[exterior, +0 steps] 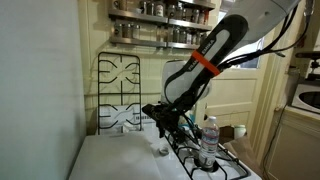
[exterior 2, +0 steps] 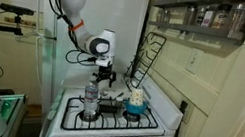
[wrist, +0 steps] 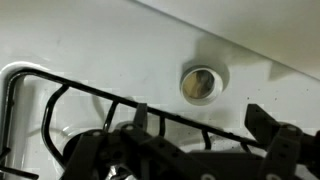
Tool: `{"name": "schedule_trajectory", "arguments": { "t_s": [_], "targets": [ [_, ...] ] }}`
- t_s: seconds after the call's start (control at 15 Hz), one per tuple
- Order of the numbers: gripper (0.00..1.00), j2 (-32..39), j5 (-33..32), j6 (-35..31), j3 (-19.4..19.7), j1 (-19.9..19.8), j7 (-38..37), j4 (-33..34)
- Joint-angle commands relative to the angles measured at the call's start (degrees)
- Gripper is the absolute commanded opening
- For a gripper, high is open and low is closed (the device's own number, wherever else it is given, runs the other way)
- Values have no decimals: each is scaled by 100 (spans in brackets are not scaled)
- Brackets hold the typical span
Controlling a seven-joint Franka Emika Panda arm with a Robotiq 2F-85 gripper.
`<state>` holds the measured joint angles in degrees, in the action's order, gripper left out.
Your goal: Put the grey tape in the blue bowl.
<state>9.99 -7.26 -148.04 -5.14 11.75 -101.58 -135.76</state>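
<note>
The grey tape (wrist: 202, 83) lies near the middle of the wrist view, ahead of my fingers, so my gripper should move there, then lower its fingers around the tape.
The small round thing is a roll of grey tape lying flat on the white stove top, just beyond the black burner grate (wrist: 90, 110) in the wrist view. My gripper (wrist: 200, 118) is open and empty, with its two dark fingers on either side below the tape, not touching. In an exterior view the gripper (exterior: 165, 122) hangs over the small roll of tape (exterior: 160, 150). The blue bowl (exterior 2: 135, 107) sits on the stove's grates, apart from the gripper (exterior 2: 106, 76).
A clear water bottle (exterior: 208, 140) with a white cap stands on the grates; it also shows in the other view (exterior 2: 89, 101). An upside-down speckled paper cup is behind it, in the blue bowl. A raised grate (exterior: 120, 85) leans against the back wall. Spice shelves hang above.
</note>
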Motion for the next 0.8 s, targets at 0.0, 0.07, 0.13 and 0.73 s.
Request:
{"name": "schedule_trajectory", "arguments": {
  "t_s": [0.0, 0.07, 0.13, 0.73],
  "targets": [
    [100, 293, -397, 89, 114, 240, -622, 239],
    [100, 367, -480, 61, 148, 291, -746, 283],
    [100, 456, -535, 28, 175, 332, -852, 335],
    [83, 1112, -666, 56, 428, 684, -1215, 835]
  ]
}}
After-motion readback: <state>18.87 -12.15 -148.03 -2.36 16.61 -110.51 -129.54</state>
